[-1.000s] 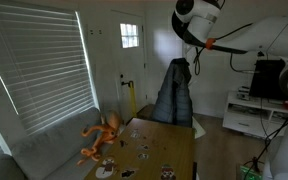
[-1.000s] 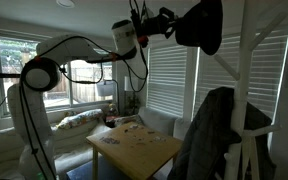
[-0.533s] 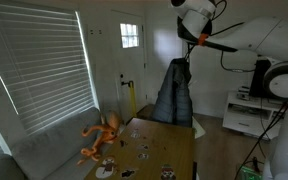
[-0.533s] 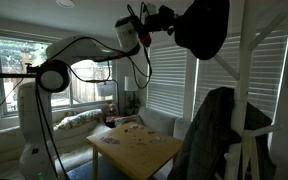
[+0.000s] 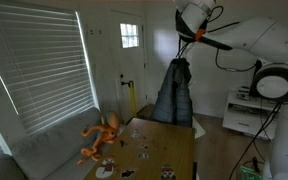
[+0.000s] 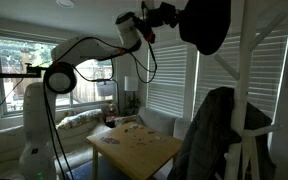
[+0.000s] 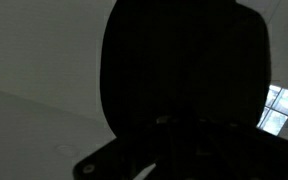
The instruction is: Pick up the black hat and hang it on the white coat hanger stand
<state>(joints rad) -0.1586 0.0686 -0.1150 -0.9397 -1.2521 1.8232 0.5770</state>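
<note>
The black hat (image 6: 206,25) is above the white stand's angled peg, so my gripper will next tilt down to lower and release it there.
The black hat (image 6: 206,25) hangs high near the ceiling, held by my gripper (image 6: 180,14), which is shut on its edge. It is right next to the upper part of the white coat hanger stand (image 6: 246,70), above one of its angled pegs. I cannot tell whether it touches a peg. In the wrist view the hat (image 7: 184,70) fills most of the frame as a dark mass, and the fingers below it are too dark to make out. In an exterior view the arm's wrist (image 5: 191,15) is up above the stand, and the hat is a large dark shape there.
A dark blue-grey jacket (image 6: 209,135) hangs on the stand, also visible in an exterior view (image 5: 172,92). Below are a wooden table (image 6: 149,150) with small items, an orange plush toy (image 5: 102,135) on a grey sofa (image 5: 44,150), and window blinds (image 5: 34,60).
The arm has carried the hat up and closer to the stand's top. The jacket and the things on the table have not moved.
</note>
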